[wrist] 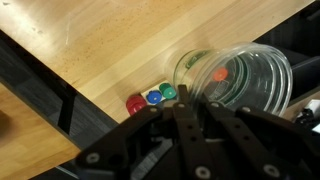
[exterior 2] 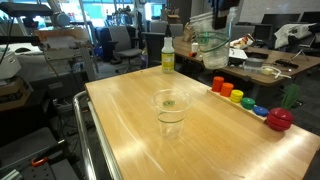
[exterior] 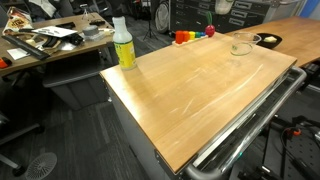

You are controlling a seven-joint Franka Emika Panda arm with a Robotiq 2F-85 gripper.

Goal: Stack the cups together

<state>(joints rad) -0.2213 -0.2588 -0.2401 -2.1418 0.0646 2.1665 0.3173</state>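
Note:
The standing cup's opening faces up below, off to the side, so next I will carry the held cup over it, lower and release it inside.
A clear plastic cup [exterior 2: 170, 108] stands upright and alone on the wooden table; it also shows in an exterior view [exterior: 240, 45] near the far edge. My gripper [exterior 2: 214, 32] hangs high above the table's far side, shut on another clear cup [exterior 2: 210, 44], which may be a nested stack. In the wrist view the dark fingers [wrist: 190, 100] grip the rim of this cup [wrist: 240, 75], and the table shows through it. I cannot tell how many cups are nested in it.
A yellow bottle [exterior: 124, 45] with a whitish upper body stands at a table corner [exterior 2: 167, 55]. A row of small coloured objects [exterior 2: 238, 97] and a red ball [exterior 2: 280, 118] line one table edge [wrist: 153, 97]. A metal rail [exterior: 250, 125] runs along the table's side.

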